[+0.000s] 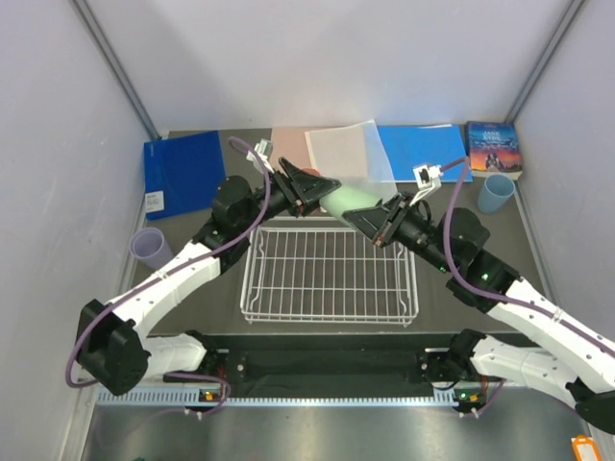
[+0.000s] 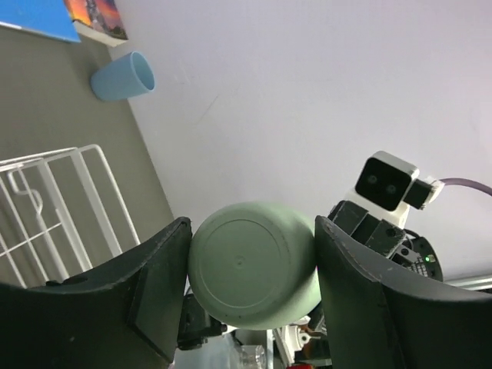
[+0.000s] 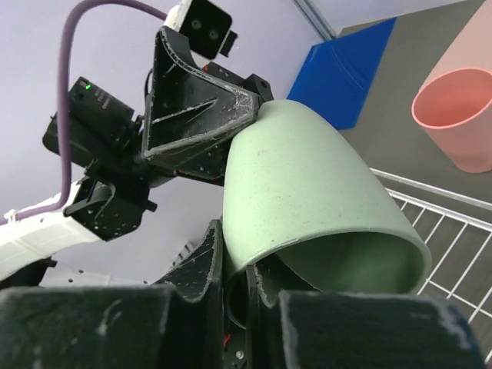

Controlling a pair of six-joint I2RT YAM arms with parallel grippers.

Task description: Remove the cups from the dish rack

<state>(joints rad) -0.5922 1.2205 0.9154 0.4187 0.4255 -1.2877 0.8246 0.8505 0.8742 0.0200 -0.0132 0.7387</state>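
The cup needs to go to the bare tabletop by the rack next, so I need to swing my right gripper down and to its right in the top view, turn the cup upright and then let it go.
The pale green cup (image 1: 351, 202) hangs on its side above the back edge of the empty white wire dish rack (image 1: 332, 319). My left gripper (image 1: 322, 197) is shut on its base, one finger on each side (image 2: 252, 224). My right gripper (image 1: 377, 219) is shut on the cup's rim wall, one finger inside and one outside (image 3: 238, 238). The cup fills both wrist views (image 2: 254, 273) (image 3: 307, 192). A lavender cup (image 1: 151, 247) stands on the table at the left. The light blue cup (image 1: 496, 195) stands at the right. The salmon pink cup (image 3: 457, 115) stands behind the rack. The second lavender cup is out of view.
Blue folders lie at the back left (image 1: 183, 173) and back right (image 1: 423, 151). A pink sheet and a translucent sheet (image 1: 341, 149) lie between them. A book (image 1: 493, 147) lies in the back right corner. Grey walls close in on both sides.
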